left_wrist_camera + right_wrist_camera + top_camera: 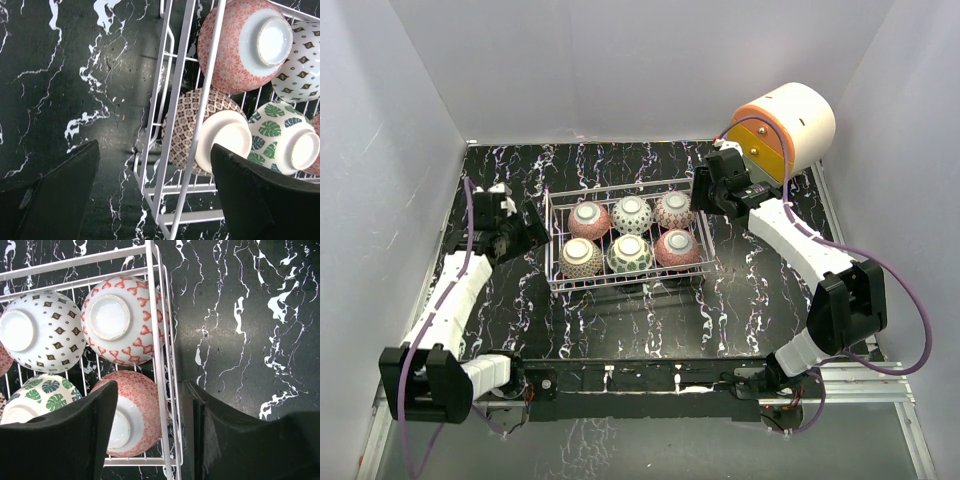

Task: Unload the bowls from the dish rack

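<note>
The rack's rim wire beside the beige-brown bowl (581,258) runs at an angle between my open fingers. So next I will lower my left gripper outward and turn it onto the wire.
The wire dish rack (553,240) stands mid-table with six bowls upside down in two rows. The back row holds a pink bowl (588,218), a white diamond-patterned bowl (631,213) and a red-on-white bowl (674,209). The front row holds a beige-brown bowl (581,258), a green leaf bowl (629,254) and a pink bowl (676,247). My left gripper (533,228) is open and straddles the rack's left wall (170,150), next to the beige-brown bowl (195,125). My right gripper (701,190) is open and straddles the rack's right wall (160,365), with one finger (65,435) over the front pink bowl (145,405).
A white, orange and yellow cylindrical drawer unit (785,125) lies at the back right corner. White walls close in the black marbled table (770,290) on the left, back and right. The arm bases sit along the near edge.
</note>
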### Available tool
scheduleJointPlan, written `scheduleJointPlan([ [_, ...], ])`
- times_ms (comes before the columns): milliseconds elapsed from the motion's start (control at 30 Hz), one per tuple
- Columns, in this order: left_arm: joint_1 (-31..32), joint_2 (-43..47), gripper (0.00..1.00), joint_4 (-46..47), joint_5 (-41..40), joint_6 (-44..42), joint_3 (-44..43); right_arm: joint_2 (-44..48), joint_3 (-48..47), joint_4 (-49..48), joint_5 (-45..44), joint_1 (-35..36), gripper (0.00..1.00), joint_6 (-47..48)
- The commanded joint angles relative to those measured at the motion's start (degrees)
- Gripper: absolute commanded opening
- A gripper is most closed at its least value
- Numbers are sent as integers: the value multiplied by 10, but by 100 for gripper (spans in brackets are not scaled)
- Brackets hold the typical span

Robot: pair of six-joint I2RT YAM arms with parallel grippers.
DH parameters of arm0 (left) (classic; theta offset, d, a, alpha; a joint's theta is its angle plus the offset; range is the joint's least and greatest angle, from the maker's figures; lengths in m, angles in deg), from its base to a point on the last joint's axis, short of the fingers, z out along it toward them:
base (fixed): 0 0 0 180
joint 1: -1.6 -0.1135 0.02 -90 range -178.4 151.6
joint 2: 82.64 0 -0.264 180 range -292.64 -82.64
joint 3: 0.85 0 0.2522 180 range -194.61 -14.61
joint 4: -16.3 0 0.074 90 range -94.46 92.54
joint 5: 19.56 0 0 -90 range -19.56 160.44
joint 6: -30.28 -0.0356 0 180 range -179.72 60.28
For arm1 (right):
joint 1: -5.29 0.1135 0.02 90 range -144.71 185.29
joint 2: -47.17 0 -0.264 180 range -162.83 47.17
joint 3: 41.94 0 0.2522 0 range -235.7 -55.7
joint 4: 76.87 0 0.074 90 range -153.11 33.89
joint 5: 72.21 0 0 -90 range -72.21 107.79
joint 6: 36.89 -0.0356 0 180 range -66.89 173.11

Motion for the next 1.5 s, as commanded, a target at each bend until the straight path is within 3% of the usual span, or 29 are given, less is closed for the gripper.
scheduleJointPlan([
  [0, 26, -30, 90, 19, -44, -20, -46, 4, -2, -35, -6, 1, 53, -7],
  [267, 34, -97, 88, 36, -69, -44, -72, -2, 5, -37, -13, 2, 40, -11],
  [500, 44, -114, 59, 48, -68, -60, -65, -17, 8, -45, -21, 2, 34, -14],
  [567, 46, -113, 45, 52, -66, -61, -64, -16, 7, -47, -26, 2, 28, -12],
  [733, 60, -118, 27, 75, -67, -67, -61, -13, 7, -49, -32, 2, 10, -4],
  [1133, 76, -129, 0, 101, -63, -73, -55, -27, 3, -61, 5, 1, 8, 3],
  [1467, 77, -139, 0, 95, -49, -67, -113, -9, -10, -77, 39, 1, 8, 0],
])
